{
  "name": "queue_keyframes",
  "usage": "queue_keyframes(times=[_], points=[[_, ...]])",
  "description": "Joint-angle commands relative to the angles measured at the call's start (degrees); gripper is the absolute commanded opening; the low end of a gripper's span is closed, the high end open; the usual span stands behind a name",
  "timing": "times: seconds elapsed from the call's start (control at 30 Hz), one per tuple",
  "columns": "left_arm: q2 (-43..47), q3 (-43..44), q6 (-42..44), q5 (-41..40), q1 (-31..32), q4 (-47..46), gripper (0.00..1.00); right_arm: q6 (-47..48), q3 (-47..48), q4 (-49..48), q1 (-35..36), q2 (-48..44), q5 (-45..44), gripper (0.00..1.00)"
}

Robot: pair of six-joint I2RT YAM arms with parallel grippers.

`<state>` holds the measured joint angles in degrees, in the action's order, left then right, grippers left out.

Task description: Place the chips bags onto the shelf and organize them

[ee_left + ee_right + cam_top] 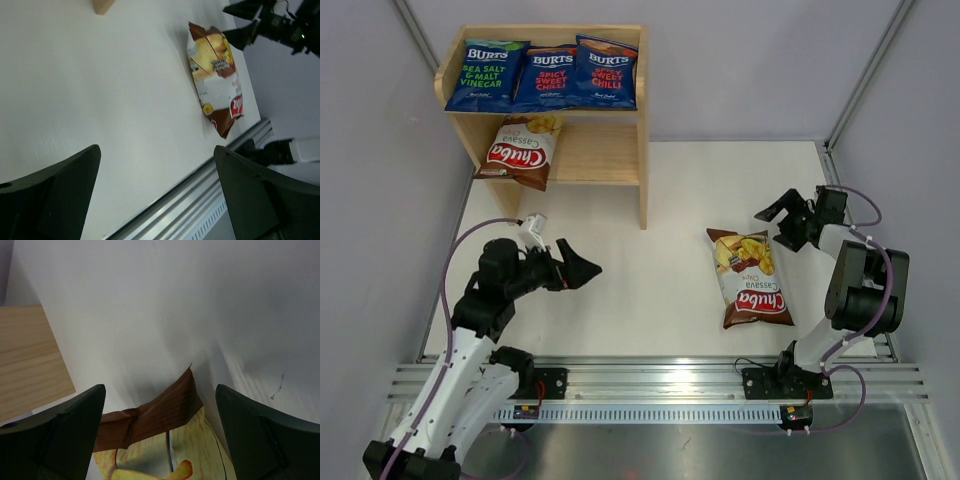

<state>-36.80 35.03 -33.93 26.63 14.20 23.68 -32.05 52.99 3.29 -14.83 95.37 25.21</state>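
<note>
The second Chuba bag's top corner point(763, 237) point(191, 402) sticks up below my right gripper and to its left in the top view, so next I move down and over to straddle it.
The wooden shelf point(620, 150) stands at the back left. Three blue Burts bags point(542, 75) lie side by side on its top tier. One brown Chuba bag point(523, 150) lies on the lower tier, overhanging its left front. The second Chuba bag point(749, 276) lies flat on the table at the right; it also shows in the left wrist view point(215, 75) and the right wrist view point(160, 415). My right gripper point(773, 222) is open just above that bag's top edge. My left gripper point(582, 266) is open and empty over bare table left of it.
White walls with metal corner posts enclose the table on three sides. A metal rail point(650, 385) runs along the near edge, where both arm bases are bolted. The shelf's right side panel point(643, 185) reaches down to the table.
</note>
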Motion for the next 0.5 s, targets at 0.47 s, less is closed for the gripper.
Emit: queue_keyframes(times=[0.47], points=[[11.9, 2.2, 3.7, 8.5, 2.5, 4.6, 0.99, -6.6, -15.5, -25.1, -1.7, 3.9, 14.7, 0.68]])
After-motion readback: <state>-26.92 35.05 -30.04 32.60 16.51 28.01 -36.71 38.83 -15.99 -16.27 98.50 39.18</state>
